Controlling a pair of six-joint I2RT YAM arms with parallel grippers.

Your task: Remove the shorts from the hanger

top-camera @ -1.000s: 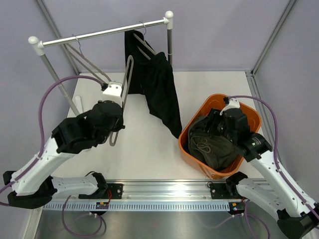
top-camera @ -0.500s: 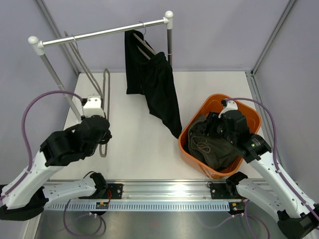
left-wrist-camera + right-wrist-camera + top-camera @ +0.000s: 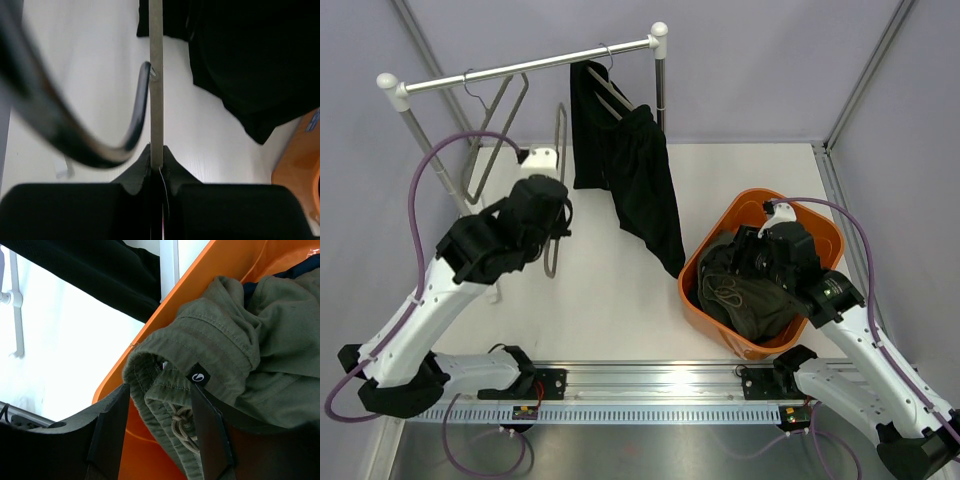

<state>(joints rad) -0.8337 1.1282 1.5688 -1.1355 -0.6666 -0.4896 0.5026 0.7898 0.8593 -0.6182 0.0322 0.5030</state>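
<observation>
My left gripper carries the empty hanger outward and up onto the bare part of the bar (image 3: 530, 67) next, because its hook is still off the bar.
The black shorts (image 3: 638, 180) hang from a hanger on the rail (image 3: 530, 67); they also show in the left wrist view (image 3: 250, 60). The olive-grey shorts (image 3: 752, 297) with drawstring lie in the orange basket (image 3: 817, 225). A strip of navy shorts (image 3: 249, 288) shows under them. My left gripper (image 3: 541, 162) is shut on the grey bar (image 3: 156, 90) of an empty hanger (image 3: 556, 200) just left of the black shorts. My right gripper (image 3: 765, 252) is open inside the basket, jaws either side of the olive waistband (image 3: 165, 385).
Another empty hanger loop (image 3: 498, 130) hangs from the rail at the left. The rail's posts stand at left (image 3: 430, 155) and right (image 3: 661, 90). The basket rim (image 3: 165, 305) lies close to the black shorts' hem.
My left gripper swung the empty hanger left and toward me, then back toward the rail beside the black shorts. The right arm and the olive shorts have not moved.
</observation>
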